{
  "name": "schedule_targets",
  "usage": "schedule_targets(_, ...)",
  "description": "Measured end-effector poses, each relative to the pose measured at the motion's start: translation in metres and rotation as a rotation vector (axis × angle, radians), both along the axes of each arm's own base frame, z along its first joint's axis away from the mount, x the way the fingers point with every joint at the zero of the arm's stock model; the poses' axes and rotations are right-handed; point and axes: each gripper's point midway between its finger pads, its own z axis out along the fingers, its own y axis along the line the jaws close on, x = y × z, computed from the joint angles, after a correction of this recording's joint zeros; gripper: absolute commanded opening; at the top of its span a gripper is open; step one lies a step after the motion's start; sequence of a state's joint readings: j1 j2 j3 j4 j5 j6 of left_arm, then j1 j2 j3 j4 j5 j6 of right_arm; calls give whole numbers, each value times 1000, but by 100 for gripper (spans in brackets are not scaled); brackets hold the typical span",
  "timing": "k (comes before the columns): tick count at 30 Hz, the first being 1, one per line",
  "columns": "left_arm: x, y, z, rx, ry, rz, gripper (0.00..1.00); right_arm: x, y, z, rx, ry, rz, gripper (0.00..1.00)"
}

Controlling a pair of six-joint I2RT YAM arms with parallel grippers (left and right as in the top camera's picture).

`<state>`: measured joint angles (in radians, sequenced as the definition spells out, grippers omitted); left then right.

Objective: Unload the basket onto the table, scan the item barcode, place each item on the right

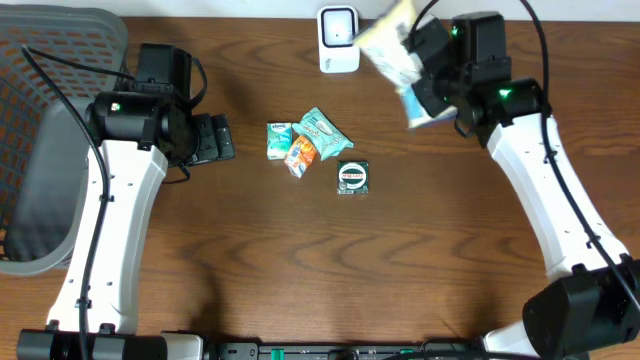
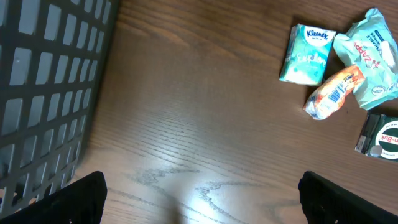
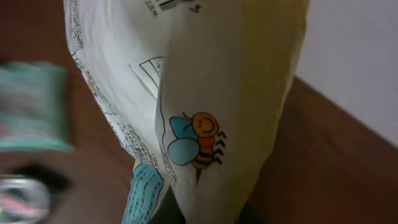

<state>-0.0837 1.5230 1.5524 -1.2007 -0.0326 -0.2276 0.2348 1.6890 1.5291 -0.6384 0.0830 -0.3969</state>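
Observation:
The right gripper should next move the packet back and down, then let go of it on the empty wood beside the dark pack.
My right gripper is shut on a pale yellow and white packet and holds it in the air just right of the white scanner at the table's back edge. In the right wrist view the packet fills the frame, showing a bee drawing, small print and part of a barcode at the top edge; my right gripper is mostly hidden under it. My left gripper hangs open over bare wood, its fingertips far apart with nothing between them.
A small pile lies mid-table: a Kleenex pack, an orange packet, a teal packet and a dark pack with a round label. A grey mesh basket stands at the left, close to the left arm.

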Motion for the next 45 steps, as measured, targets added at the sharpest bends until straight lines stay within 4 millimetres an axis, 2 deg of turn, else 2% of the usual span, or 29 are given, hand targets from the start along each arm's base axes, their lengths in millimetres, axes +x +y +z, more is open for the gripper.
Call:
schedule_targets(4, 0, 0, 0, 0, 0, 0, 98, 4, -42, -24, -150, -40, -199, 2)
schedule_targets(8, 0, 0, 0, 0, 0, 0, 98, -2, -81, -50, -276, -96, -387, 1)
schedule_targets(12, 0, 0, 0, 0, 0, 0, 98, -12, -99, -73, -333, -123, -467, 1)
schedule_targets(15, 0, 0, 0, 0, 0, 0, 98, -26, -108, -98, -361, -115, -495, 1)
schedule_targets(19, 0, 0, 0, 0, 0, 0, 98, -42, -113, -122, -390, -71, -492, 1)
schedule_targets(21, 0, 0, 0, 0, 0, 0, 98, -45, -111, -126, -392, -55, -481, 4)
schedule_targets(24, 0, 0, 0, 0, 0, 0, 97, -52, -102, -138, -374, -14, -445, 13)
schedule_targets(26, 0, 0, 0, 0, 0, 0, 98, -59, -94, -149, -345, 22, -425, 24)
schedule_targets(31, 0, 0, 0, 0, 0, 0, 98, -68, -73, -162, -266, 75, -378, 29)
schedule_targets(33, 0, 0, 0, 0, 0, 0, 98, -68, -61, -164, -235, 77, -363, 36)
schedule_targets(35, 0, 0, 0, 0, 0, 0, 98, -70, -46, -162, -196, 70, -343, 49)
schedule_targets(36, 0, 0, 0, 0, 0, 0, 98, -70, -36, -155, -159, 54, -340, 62)
schedule_targets(37, 0, 0, 0, 0, 0, 0, 98, -71, -32, -151, -143, 43, -336, 64)
schedule_targets(39, 0, 0, 0, 0, 0, 0, 98, -68, -22, -128, -83, -10, -332, 75)
schedule_targets(42, 0, 0, 0, 0, 0, 0, 98, -56, -13, -68, 48, -160, -340, 82)
schedule_targets(45, 0, 0, 0, 0, 0, 0, 98, -46, -26, -4, 167, -317, -372, 84)
